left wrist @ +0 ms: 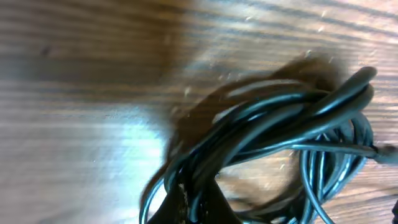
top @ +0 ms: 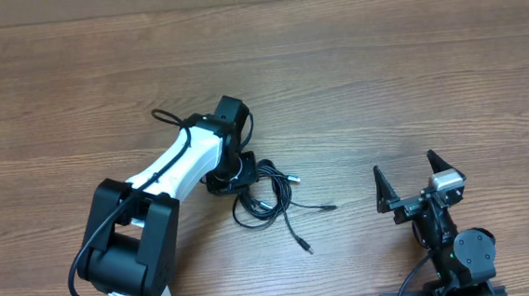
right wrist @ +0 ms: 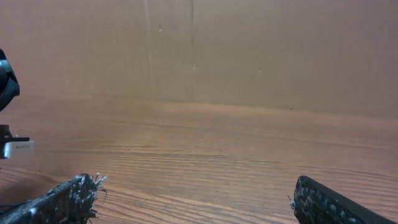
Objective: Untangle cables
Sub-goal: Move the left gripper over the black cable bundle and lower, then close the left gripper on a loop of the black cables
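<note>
The left gripper is pinching several cords together, so next it needs to lift them slightly to the left in the overhead view and let them go well above the wood.
The cables [top: 270, 196] lie as a tangle of thin black cords near the table's middle, with plug ends trailing right and down. My left gripper [top: 232, 176] sits at the tangle's left edge and is shut on a bunch of the cords. In the left wrist view the cables [left wrist: 292, 124] loop close to the camera, and the gripper [left wrist: 194, 208] pinches several strands at the bottom edge. My right gripper [top: 407, 183] is open and empty at the lower right, apart from the cables. Its fingers [right wrist: 193, 202] show wide apart over bare wood.
The wooden table [top: 409, 73] stretches around the tangle. A brown cardboard wall [right wrist: 199, 50] stands behind the table's far edge. A thicker black cord [top: 171, 125] runs along the left arm.
</note>
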